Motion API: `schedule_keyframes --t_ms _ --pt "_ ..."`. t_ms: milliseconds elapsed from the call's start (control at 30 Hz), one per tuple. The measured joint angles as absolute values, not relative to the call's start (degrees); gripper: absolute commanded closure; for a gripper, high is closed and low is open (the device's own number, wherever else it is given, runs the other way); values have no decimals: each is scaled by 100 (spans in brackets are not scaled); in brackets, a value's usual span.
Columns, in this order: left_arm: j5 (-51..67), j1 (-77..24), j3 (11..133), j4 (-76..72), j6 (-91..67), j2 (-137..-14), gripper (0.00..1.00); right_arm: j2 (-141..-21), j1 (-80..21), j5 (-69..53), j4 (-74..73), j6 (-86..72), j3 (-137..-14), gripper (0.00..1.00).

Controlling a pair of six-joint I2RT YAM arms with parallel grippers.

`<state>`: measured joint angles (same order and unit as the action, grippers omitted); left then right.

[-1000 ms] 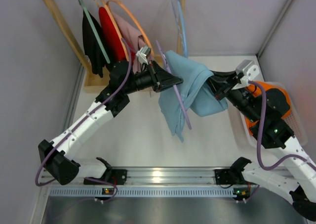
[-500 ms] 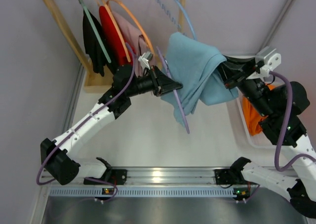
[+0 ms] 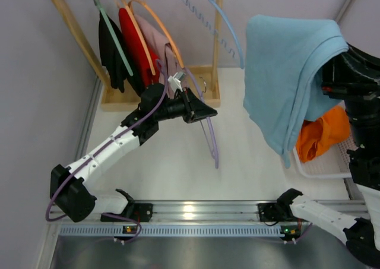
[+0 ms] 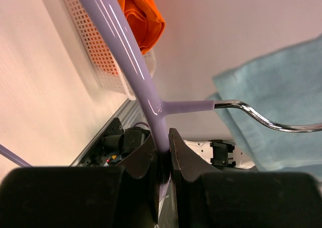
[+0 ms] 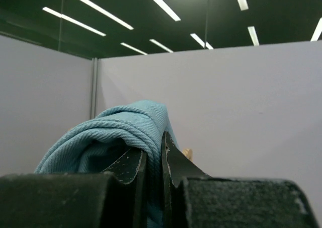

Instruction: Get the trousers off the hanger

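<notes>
The light blue trousers (image 3: 291, 73) go down next with my right gripper over the white basket holding the orange cloth (image 3: 319, 139), since that basket stands clear of the hanger.
The lavender hanger (image 3: 211, 141) hangs bare over the table, slanting down toward the near edge. My left gripper (image 3: 209, 111) is shut on its frame just below the neck. In the left wrist view the purple bar (image 4: 123, 54) runs up from my shut left gripper (image 4: 162, 148), and the metal hook (image 4: 261, 119) branches off to the right. The light blue cloth (image 3: 291, 73) hangs free, high at the right and apart from the hanger. My right gripper (image 5: 153, 155) is shut on a fold of the cloth (image 5: 113, 132). In the top view that gripper shows at the cloth's right edge.
A wooden rack (image 3: 71, 28) at the back left carries black, red and pink garments on green and orange hangers. A pale blue hanger (image 3: 222, 19) hangs at its right end. A white basket (image 3: 323, 169) holding an orange cloth (image 3: 323, 132) stands at the right edge.
My right gripper has pulled the cloth up and to the right, off the hanger. The hanger is now bare. The left gripper kept its hold and moved down a little.
</notes>
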<state>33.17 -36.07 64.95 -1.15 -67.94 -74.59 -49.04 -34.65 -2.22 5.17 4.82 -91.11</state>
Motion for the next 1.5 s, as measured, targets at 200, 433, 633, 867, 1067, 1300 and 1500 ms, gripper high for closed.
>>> schedule_keyframes --t_ms 200,433,633,867,1067,1300,1500 --pt "3326 -3607 6495 -113 -6720 -7448 100 -4709 -3192 1 642 585 -9317 100" --pt "3367 -3607 6495 -104 -6576 -7393 100 -4012 -2342 856 49 777 -9105 100" --pt "3369 -3618 6495 -102 -6523 -7352 100 -3181 -1385 1955 -729 1221 -8766 100" --pt "3367 -3640 6482 -84 -6462 -7244 100 -2746 -506 3599 -1208 2338 -8355 100" --pt "3365 -3642 6322 -82 -6458 -7006 100 -2703 381 4576 -1055 3339 -7249 100" --pt "3369 -3645 6147 -84 -6479 -6742 100 -3068 1459 5057 -921 3479 -6814 100" --pt "3387 -3645 6036 -86 -6580 -6556 100 -3387 1745 5192 -489 3465 -6375 100"
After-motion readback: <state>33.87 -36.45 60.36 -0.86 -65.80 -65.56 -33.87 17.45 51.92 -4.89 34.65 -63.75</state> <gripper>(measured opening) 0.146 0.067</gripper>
